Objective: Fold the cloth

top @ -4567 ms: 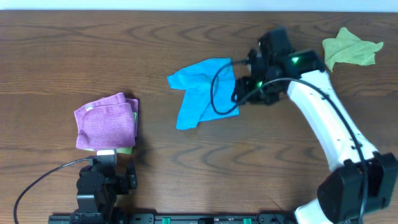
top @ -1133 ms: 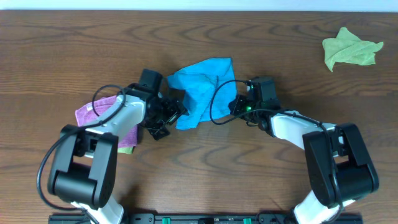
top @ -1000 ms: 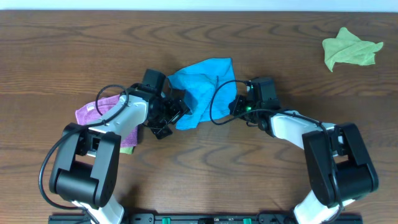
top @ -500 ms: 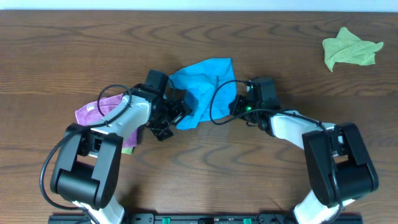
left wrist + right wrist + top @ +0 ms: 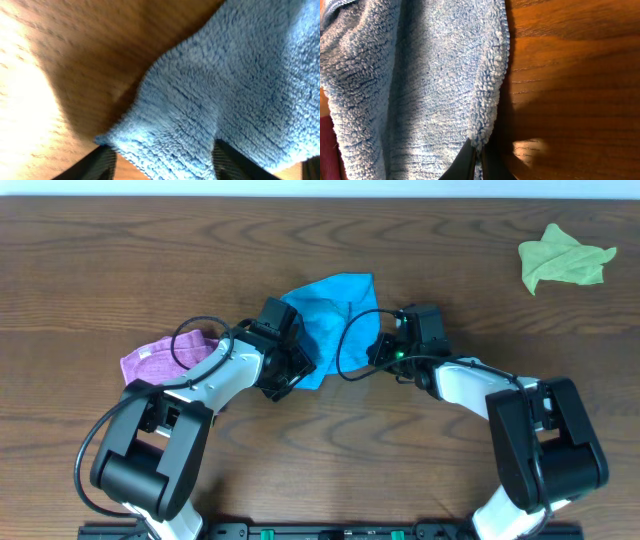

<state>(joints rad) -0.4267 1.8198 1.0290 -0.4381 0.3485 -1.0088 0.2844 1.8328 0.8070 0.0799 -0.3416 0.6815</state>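
Observation:
The right gripper lifts the pinched edge next, pulls it back over the bare tabletop there to spread the crumpled cloth, then lets go.
The sky-blue cloth (image 5: 330,310) lies crumpled on the wooden table just behind the middle. My left gripper (image 5: 298,367) is at the cloth's near-left corner. In the left wrist view that corner (image 5: 200,100) bunches between the two black fingers (image 5: 102,161), which still stand apart around it. My right gripper (image 5: 378,348) is at the cloth's right edge. In the right wrist view the gripper (image 5: 480,152) is shut, pinching the cloth's hem (image 5: 487,110) low against the table.
A purple cloth (image 5: 150,360) lies folded at the left, partly under my left arm. A yellow-green cloth (image 5: 565,258) lies crumpled at the far right corner. A black cable (image 5: 352,340) loops over the blue cloth's right side.
My left arm has slid right from beside the purple cloth onto the blue cloth's near-left corner, and its jaws have narrowed around it. The right gripper has come down and closed on the hem.

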